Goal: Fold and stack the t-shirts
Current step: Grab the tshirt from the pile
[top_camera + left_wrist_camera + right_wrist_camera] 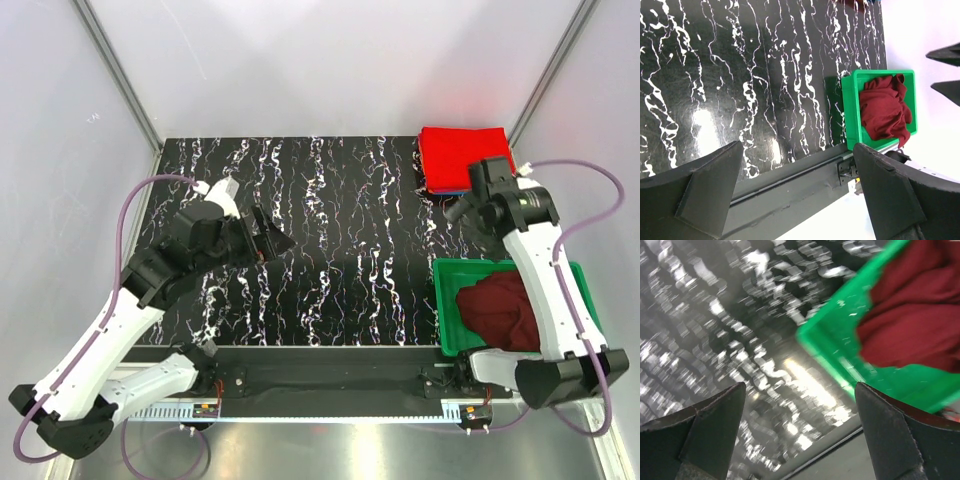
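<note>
My right gripper moves back and down onto the maroon t-shirt's far part [507,285] [922,262] next, since that lies below it and to its right in the top view.
A dark maroon t-shirt [500,310] lies crumpled in the green tray [445,300] at the front right. It also shows in the left wrist view [885,112] and in the blurred right wrist view [915,320]. A bright red t-shirt [462,155] lies folded at the back right corner, with a thin blue edge [448,192] under it. My left gripper [275,240] is open and empty above the left middle of the table; its jaws stand wide apart [796,147]. My right gripper [462,208] is open and empty [800,386], between the red shirt and the tray.
The black marbled table [340,250] has white walls on the left, back and right. The green tray [852,100] stands at the front right edge, with its corner in the right wrist view [840,340]. A dark rail [330,365] runs along the near edge.
</note>
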